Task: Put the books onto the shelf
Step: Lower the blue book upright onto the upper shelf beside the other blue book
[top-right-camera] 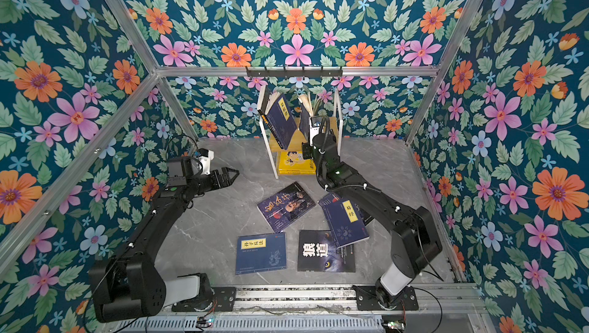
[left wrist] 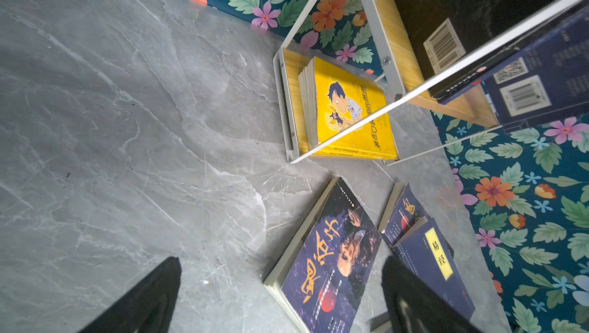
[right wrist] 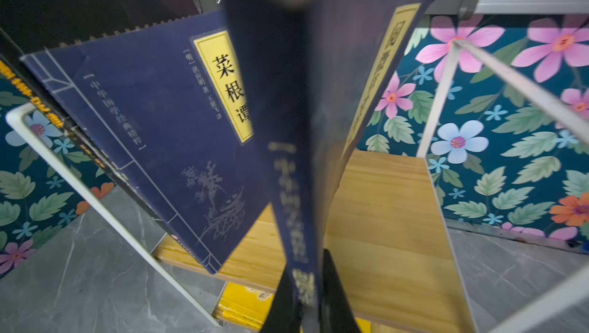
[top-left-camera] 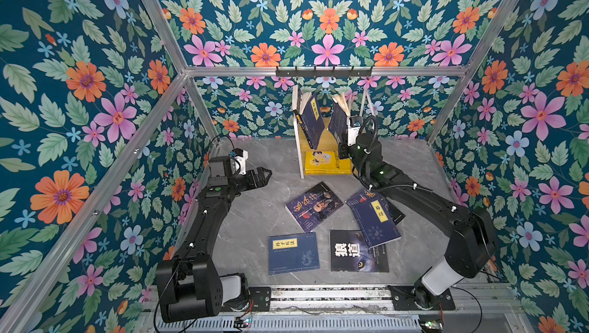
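The leaning navy book [top-left-camera: 313, 126] [right wrist: 168, 149] stands beside my right gripper, toward my left gripper. So my right gripper brings its book's spine sideways against that book next and releases it.
The shelf [top-left-camera: 299, 159] stands at the back centre. My right gripper [right wrist: 306, 283] is shut on the lower spine of an upright navy book [right wrist: 287, 124], above the upper wooden board [right wrist: 382, 219]. Beside it another navy book [top-left-camera: 314, 121] leans against a black one [top-left-camera: 298, 117]. On the lower board lies a yellow cartoon-boy book [top-left-camera: 326, 162]. Several books lie flat on the table: a dark portrait cover [top-left-camera: 314, 205], a navy one [top-left-camera: 377, 216] overlapping another, a navy one [top-left-camera: 293, 251] and a black wolf-eye one [top-left-camera: 358, 251]. At left my left gripper [top-left-camera: 266, 175] hovers open and empty.
A black hook rail [top-left-camera: 323, 72] hangs on the wall just above the shelf. Floral walls with aluminium posts close in the grey marble table [top-left-camera: 248, 219] on three sides. The arms' mounting rail [top-left-camera: 318, 296] runs along the front edge.
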Controlling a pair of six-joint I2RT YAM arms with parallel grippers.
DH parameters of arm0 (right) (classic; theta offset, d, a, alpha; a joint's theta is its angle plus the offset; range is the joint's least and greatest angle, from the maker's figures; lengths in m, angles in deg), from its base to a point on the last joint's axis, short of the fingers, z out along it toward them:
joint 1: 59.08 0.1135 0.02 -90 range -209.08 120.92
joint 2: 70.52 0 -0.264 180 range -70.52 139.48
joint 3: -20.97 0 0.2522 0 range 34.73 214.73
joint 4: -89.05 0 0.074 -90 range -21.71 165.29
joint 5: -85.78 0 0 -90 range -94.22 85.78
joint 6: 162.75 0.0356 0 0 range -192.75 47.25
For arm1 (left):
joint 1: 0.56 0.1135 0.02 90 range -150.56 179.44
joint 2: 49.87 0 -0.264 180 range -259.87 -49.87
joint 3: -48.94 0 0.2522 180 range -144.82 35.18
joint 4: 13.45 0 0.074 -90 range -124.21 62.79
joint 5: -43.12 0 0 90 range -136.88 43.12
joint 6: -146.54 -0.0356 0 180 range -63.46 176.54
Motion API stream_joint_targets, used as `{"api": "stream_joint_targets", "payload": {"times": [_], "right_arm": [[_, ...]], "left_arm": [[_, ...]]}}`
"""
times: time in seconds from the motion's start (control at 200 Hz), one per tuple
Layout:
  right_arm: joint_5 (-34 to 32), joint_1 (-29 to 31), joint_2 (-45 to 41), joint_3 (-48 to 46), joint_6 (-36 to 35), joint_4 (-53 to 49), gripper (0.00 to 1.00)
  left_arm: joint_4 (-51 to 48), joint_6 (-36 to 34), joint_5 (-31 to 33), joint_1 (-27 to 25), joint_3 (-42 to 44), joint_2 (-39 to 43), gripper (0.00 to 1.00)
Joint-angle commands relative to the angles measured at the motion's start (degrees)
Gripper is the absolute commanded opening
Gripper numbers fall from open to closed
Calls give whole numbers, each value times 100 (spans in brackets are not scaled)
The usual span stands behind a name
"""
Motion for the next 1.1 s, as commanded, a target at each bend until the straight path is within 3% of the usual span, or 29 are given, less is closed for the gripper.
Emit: {"api": "stream_joint_targets", "payload": {"times": [0.0, 0.31, 0.71, 1.095], "right_arm": [[267, 2, 334, 244, 145, 112, 0], [724, 0, 998, 737, 183, 246, 0], [1385, 9, 1089, 753, 321, 279, 0], [1711, 11, 1218, 922, 428, 193, 12]], "left_arm": [[-7, -127, 75, 2, -83, 2, 100], [-4, -154, 75, -15, -69, 25, 100], [58, -33, 9, -60, -68, -59, 100], [99, -62, 3, -107, -18, -7, 100]]}}
